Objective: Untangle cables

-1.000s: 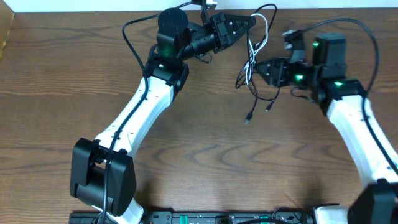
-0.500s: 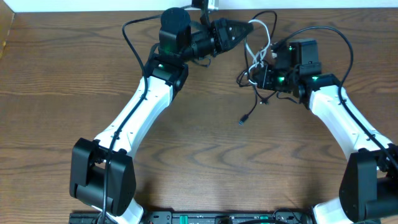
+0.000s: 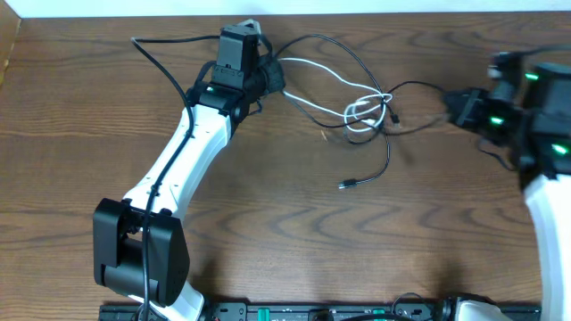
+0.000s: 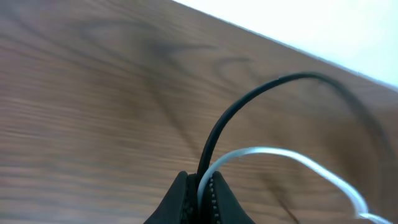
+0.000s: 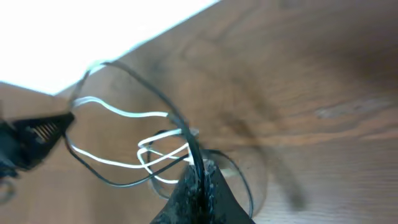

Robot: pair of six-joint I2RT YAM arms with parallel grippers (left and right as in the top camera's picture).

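My left gripper tips downward toward the table and opens next, since both cords leave the same shut fingers while the knot stays at the cords' middle.
The black cable (image 3: 389, 153) and the white cable (image 3: 357, 111) lie stretched across the back of the table and still cross in a loose knot at the middle. My left gripper (image 3: 275, 75) is shut on both cords at their left end; the left wrist view shows the black cable (image 4: 249, 99) and the white cable (image 4: 280, 152) leaving the shut jaws (image 4: 205, 182). My right gripper (image 3: 451, 103) is shut on the black cable (image 5: 168, 106) alone, in its jaws (image 5: 200, 177), with white loops (image 5: 124, 112) beyond. A loose black plug (image 3: 344, 185) rests on the table.
The wooden table (image 3: 294, 250) ends at a white wall along the back edge (image 3: 401, 7). The left arm's own thicker black wire (image 3: 165, 55) loops behind its wrist. The left gripper also shows in the right wrist view (image 5: 40, 130).
The two grippers have pulled apart: the left moved left, the right moved far right. The bunched cables have been drawn out into a long, looser tangle between them.
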